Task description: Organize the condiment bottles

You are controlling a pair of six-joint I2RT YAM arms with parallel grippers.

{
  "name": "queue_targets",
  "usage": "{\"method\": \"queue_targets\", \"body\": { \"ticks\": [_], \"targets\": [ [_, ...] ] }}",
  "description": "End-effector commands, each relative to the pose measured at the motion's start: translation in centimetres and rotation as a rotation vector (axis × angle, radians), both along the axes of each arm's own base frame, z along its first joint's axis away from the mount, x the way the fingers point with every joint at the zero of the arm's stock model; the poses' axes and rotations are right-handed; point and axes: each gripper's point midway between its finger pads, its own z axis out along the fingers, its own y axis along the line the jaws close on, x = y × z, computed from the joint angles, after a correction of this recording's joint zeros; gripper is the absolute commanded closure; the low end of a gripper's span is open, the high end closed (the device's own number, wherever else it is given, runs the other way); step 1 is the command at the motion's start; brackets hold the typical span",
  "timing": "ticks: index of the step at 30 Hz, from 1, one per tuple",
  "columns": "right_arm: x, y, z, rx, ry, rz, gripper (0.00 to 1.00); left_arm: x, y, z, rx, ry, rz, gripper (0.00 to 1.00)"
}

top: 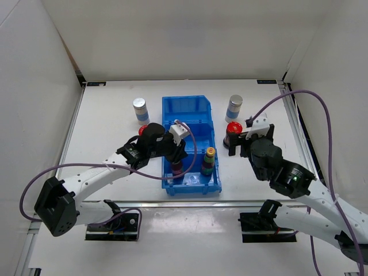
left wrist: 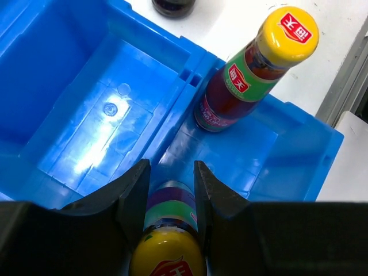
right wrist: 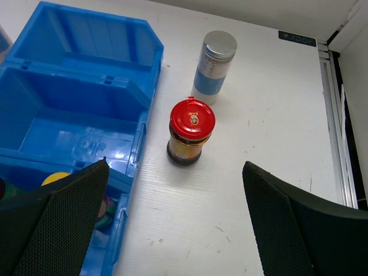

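Note:
Next, my right gripper moves outward and down, its open fingers astride the jar's red cap (top: 234,127), since it still stands on the tabletop outside the bin (top: 187,106).
My left gripper (top: 176,156) (left wrist: 171,168) reaches into the near compartment of the blue bin (top: 187,106) and is shut on a slim green-labelled, yellow-capped bottle (left wrist: 168,253). The second yellow-capped bottle (top: 209,161) (left wrist: 248,75) stands upright in the same compartment, to the right. My right gripper (top: 238,145) (right wrist: 176,172) is open and empty, just short of a red-capped dark jar (top: 233,130) (right wrist: 191,133) on the table right of the bin. The other red-capped jar (top: 142,130) is mostly hidden behind my left arm. Two white-blue bottles with silver lids stand at the back, one on the left (top: 140,110) and one on the right (top: 233,107) (right wrist: 216,64).
The bin's middle compartment (right wrist: 80,135) and far compartment (right wrist: 86,46) hold nothing. The bin's right wall (right wrist: 141,144) lies close to the right jar. White walls enclose the table, with a metal rail (right wrist: 336,144) along the right edge.

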Motion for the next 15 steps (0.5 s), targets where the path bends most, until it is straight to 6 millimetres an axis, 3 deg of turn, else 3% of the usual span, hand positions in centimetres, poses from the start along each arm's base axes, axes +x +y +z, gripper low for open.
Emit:
{"method": "queue_targets", "body": {
  "ticks": [1,3,9,10,15],
  "targets": [
    [0.0,-1.5,0.7,0.049,-0.026,-0.079,0.00,1.0,-1.3,4.1,-0.112,-0.103,-0.009,0.65],
    [-0.1,-1.8,0.4,0.052,-0.022,-0.090,0.00,1.1,-1.4,3.8,-0.105,-0.096,-0.009,0.48],
    [0.4,-1.5,0.0,0.018,-0.010,-0.109,0.00,1.3,-0.5,4.6,-0.103,-0.133,0.027,0.19],
    [0.5,-1.3,0.4,0.020,-0.011,-0.109,0.00,1.4,-0.4,4.6,-0.101,-0.136,0.036,0.03],
    [1.8,-1.8,0.4,-0.048,-0.012,-0.199,0.00,1.8,0.8,8.1,-0.102,-0.176,0.098,0.00]
  ]
}}
